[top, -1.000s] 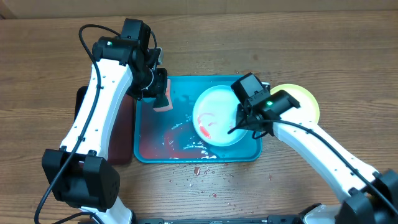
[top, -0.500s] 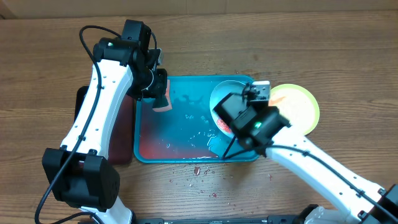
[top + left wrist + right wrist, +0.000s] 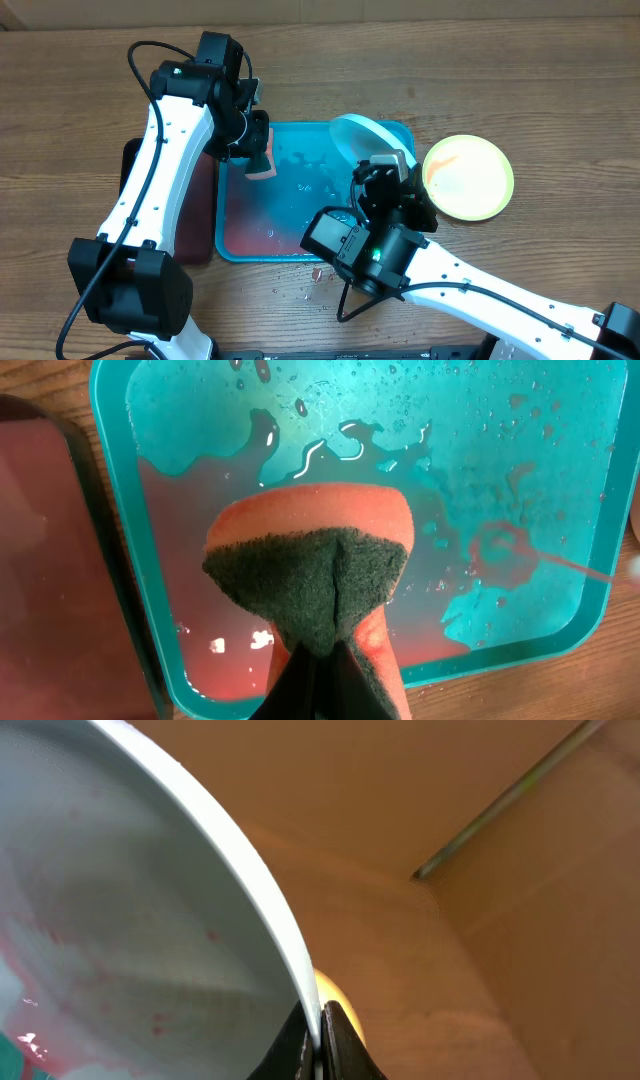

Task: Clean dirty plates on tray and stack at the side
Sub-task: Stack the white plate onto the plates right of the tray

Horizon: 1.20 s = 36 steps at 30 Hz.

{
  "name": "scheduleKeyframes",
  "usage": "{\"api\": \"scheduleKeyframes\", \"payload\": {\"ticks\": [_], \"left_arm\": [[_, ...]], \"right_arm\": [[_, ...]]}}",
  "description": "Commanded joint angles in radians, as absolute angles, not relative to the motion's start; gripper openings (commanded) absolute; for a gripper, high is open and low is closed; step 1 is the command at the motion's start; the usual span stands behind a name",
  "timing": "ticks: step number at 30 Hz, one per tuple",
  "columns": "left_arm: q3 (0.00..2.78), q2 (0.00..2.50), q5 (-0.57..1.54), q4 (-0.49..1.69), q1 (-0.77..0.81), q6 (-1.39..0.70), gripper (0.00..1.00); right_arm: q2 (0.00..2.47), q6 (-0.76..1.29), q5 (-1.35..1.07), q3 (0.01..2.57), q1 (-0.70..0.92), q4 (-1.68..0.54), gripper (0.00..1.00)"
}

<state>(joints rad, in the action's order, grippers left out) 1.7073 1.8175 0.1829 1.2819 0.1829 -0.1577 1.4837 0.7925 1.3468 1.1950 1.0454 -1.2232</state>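
Note:
The right gripper tips the pale plate level off the tray next and lowers it onto the yellow-green plate (image 3: 468,178), since that yellow-green plate already lies at the side.
The turquoise tray (image 3: 290,205) lies at mid-table with reddish water pooled in its left and front part; it fills the left wrist view (image 3: 500,470). My right gripper (image 3: 385,168) is shut on the rim of a pale whitish-blue plate (image 3: 360,135), held tilted up on edge over the tray's far right corner. In the right wrist view the plate (image 3: 150,940) shows faint red specks and the gripper (image 3: 318,1025) pinches its rim. A yellow-green plate (image 3: 468,178) with an orange smear lies on the table right of the tray. My left gripper (image 3: 258,150) is shut on an orange sponge (image 3: 310,570) with a dark green pad, above the tray's far left part.
A dark maroon tray (image 3: 195,225) lies left of the turquoise one, partly under my left arm; it also shows in the left wrist view (image 3: 50,560). Red drops (image 3: 315,275) dot the wood in front of the tray. A cardboard wall stands at the back.
My right arm swung round toward the table's front and tipped the pale plate from flat in the tray up onto its edge at the far right. The left arm and sponge stayed still.

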Motion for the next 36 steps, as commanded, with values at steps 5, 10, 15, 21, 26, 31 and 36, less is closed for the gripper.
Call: {"api": "scheduleKeyframes", "payload": {"ticks": [5, 10, 15, 21, 26, 31, 36], "left_arm": [[1.703, 1.811, 0.176, 1.279, 0.178, -0.173, 0.04], [1.703, 1.811, 0.176, 1.279, 0.178, -0.173, 0.04], [1.703, 1.811, 0.172, 1.278, 0.178, -0.173, 0.04], [1.703, 1.811, 0.146, 1.277, 0.178, -0.173, 0.04], [1.703, 1.811, 0.146, 1.281, 0.178, -0.173, 0.04], [1.703, 1.811, 0.146, 1.285, 0.178, -0.173, 0.04], [1.703, 1.811, 0.147, 1.284, 0.180, -0.173, 0.04]], "right_arm": [[1.459, 0.848, 1.499, 1.219, 1.065, -1.217, 0.04], [1.459, 0.936, 1.281, 1.217, 1.029, -1.219, 0.04], [1.459, 0.999, 0.861, 1.216, 0.871, -1.229, 0.04], [1.459, 0.812, 0.519, 1.211, 0.614, -1.143, 0.04], [1.459, 0.693, 0.224, 1.205, 0.340, -1.040, 0.04], [1.479, 0.630, 0.038, 1.177, 0.056, -1.003, 0.04], [1.508, 0.570, -0.031, 1.100, -0.134, -0.947, 0.04]]}}
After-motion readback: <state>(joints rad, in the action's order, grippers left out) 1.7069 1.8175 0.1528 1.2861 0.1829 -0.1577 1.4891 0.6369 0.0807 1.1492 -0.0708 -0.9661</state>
